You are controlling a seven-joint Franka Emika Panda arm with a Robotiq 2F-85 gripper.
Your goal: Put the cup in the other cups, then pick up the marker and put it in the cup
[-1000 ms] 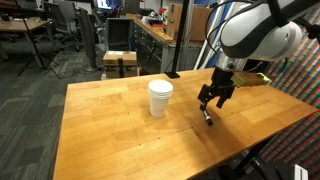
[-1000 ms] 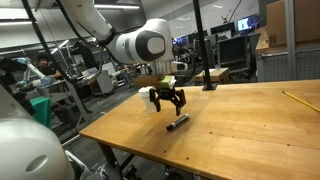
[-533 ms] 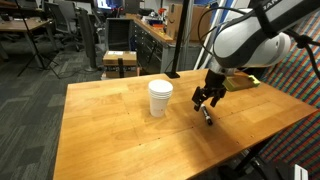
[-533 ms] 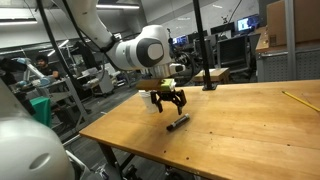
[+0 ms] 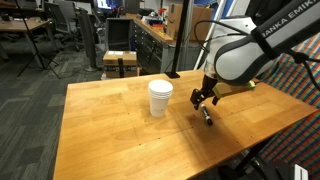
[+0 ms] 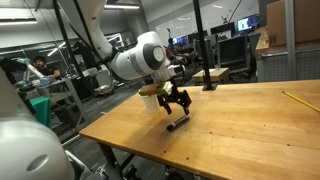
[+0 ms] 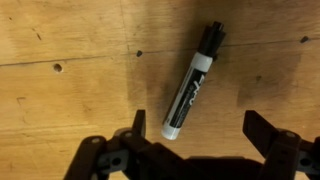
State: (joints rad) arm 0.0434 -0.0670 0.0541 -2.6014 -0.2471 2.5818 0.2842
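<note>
I will turn my gripper next and lower it onto the marker's labelled body (image 7: 186, 100), with one finger on each side of the marker, because the marker lies at a slant.
The black marker (image 7: 192, 82) with a pale end lies flat on the wooden table, also seen in both exterior views (image 5: 207, 117) (image 6: 178, 124). My gripper (image 7: 200, 135) hangs open just above it, the marker's pale end near one finger; it shows in both exterior views (image 5: 204, 99) (image 6: 174, 104). The white cups (image 5: 160, 98) stand nested as one stack on the table, apart from the gripper. In an exterior view the arm hides the top of them. No separate single cup shows.
The wooden table (image 5: 120, 135) stretches well behind the marker in both exterior views. A black pole (image 6: 198, 40) stands on the table's far side. Office chairs and desks lie beyond.
The gripper has come down and shifted slightly toward the cups, closer over the marker. The marker and cups have not moved.
</note>
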